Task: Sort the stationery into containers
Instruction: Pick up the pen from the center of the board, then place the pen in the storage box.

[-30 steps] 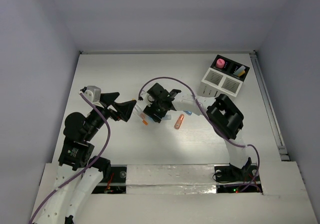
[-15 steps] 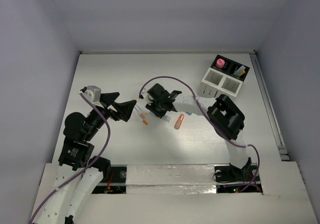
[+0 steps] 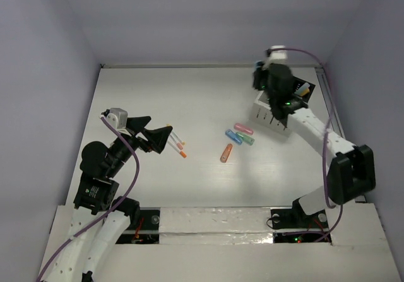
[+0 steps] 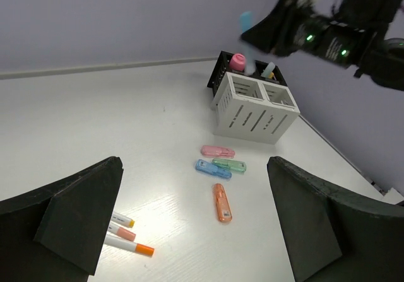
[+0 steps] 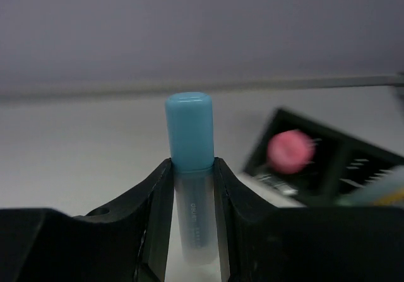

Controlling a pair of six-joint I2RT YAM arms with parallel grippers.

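I should next move my right gripper past the pink cylinder (image 5: 289,151), then down over the black section's rail-side compartment, where the yellow-tipped item already leans.
My right gripper (image 5: 191,168) is shut on a white marker with a blue cap (image 5: 189,130), held upright. It hovers above the white slatted organizer (image 3: 273,110), next to its black back section (image 5: 341,162), where a stubby pink cylinder (image 5: 289,151) stands. In the left wrist view the marker (image 4: 245,24) hangs over the black section (image 4: 221,74). Pink (image 3: 243,129), blue (image 3: 233,135), green (image 3: 247,138) and orange (image 3: 226,152) capsule pieces lie mid-table. Three white sticks (image 3: 178,144) lie just in front of my open, empty left gripper (image 3: 165,140).
The organizer stands at the far right, close to the table's right rail (image 3: 338,130). A yellow-tipped item (image 3: 304,90) leans in the black section's right compartment. Grey walls close in the table at the back and on both sides.
My right arm has swung from the middle of the table, beside the sticks, up to the organizer at the far right, carrying the blue-capped marker. The left arm has not moved.
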